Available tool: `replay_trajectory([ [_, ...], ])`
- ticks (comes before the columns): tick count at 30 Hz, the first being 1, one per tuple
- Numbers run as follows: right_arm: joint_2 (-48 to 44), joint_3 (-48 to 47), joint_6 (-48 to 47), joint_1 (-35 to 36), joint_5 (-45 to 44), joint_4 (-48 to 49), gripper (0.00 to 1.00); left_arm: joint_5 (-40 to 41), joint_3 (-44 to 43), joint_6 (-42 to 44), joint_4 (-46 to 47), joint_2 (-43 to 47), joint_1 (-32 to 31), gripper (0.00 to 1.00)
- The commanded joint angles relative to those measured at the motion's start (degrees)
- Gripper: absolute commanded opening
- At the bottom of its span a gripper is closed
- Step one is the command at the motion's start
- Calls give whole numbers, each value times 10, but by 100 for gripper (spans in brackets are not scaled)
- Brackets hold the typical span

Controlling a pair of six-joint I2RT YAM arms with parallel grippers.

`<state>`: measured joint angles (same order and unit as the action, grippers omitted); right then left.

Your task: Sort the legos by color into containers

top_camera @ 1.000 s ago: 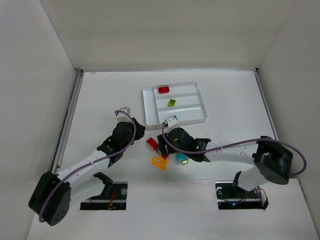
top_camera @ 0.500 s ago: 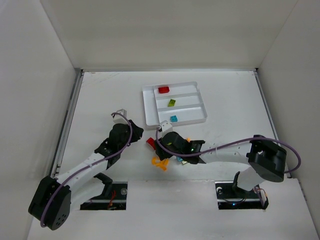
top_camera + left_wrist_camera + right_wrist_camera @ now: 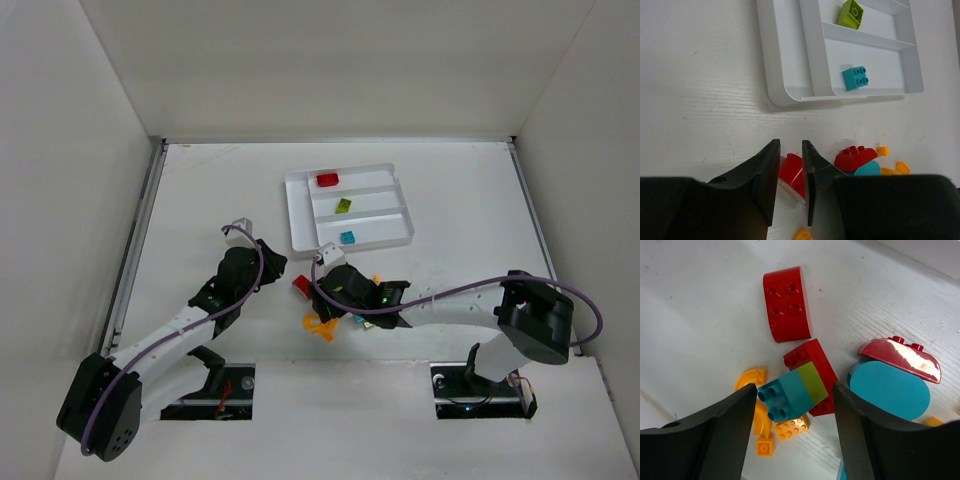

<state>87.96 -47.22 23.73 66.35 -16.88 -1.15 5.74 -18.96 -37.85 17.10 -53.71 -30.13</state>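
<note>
Next, my right gripper first shifts outward, toward my left gripper, to get down over the red rounded brick beyond the teal-and-green stack.
The white tray [image 3: 400,212] holds a red brick [image 3: 327,180], a lime green brick [image 3: 343,205] and a teal brick [image 3: 347,237], one in each long slot. A pile of loose legos [image 3: 318,322] lies just in front of it. My right gripper [image 3: 795,389] is open over the pile. A teal-and-green stacked brick [image 3: 792,395] sits between its fingers, on a red brick [image 3: 812,357]. My left gripper [image 3: 790,145] hovers left of the pile, its jaws open only a narrow gap and empty. A red brick [image 3: 791,170] lies on the table beyond them.
Around the right gripper lie a red curved brick [image 3: 786,304], a teal oval piece [image 3: 889,392], a dark red arched brick [image 3: 900,359], an orange arc [image 3: 751,376] and small orange bricks [image 3: 790,427]. White walls enclose the table on three sides.
My right gripper has moved slightly over the pile. My left gripper has drawn back slightly.
</note>
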Motion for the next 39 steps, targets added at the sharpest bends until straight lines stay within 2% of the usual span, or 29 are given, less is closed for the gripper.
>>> replay_trajectory([
  [1, -12, -24, -9, -2, 15, 0, 70, -6, 1, -6, 17, 10, -1, 22],
  [10, -21, -14, -22, -2, 39, -2, 79, -6, -5, -6, 17, 5, 1, 22],
  [16, -9, -18, -32, -11, 33, 9, 77, -6, -3, -9, 17, 3, -1, 22],
  [20, 3, -37, -39, -30, 39, 55, 73, -6, 2, -12, 17, 5, 1, 22],
  [28, 102, -120, -58, -52, 76, 70, 73, -6, 17, -12, 7, 32, 22, 23],
  [36, 161, -156, -54, -56, 70, 49, 67, -20, 32, -14, 7, 44, 54, 25],
  [37, 168, -161, -54, -55, 70, 41, 65, -23, 32, -14, 7, 44, 58, 25],
  [39, 178, -170, -54, -55, 63, 33, 54, -28, 34, -14, 9, 43, 65, 25],
])
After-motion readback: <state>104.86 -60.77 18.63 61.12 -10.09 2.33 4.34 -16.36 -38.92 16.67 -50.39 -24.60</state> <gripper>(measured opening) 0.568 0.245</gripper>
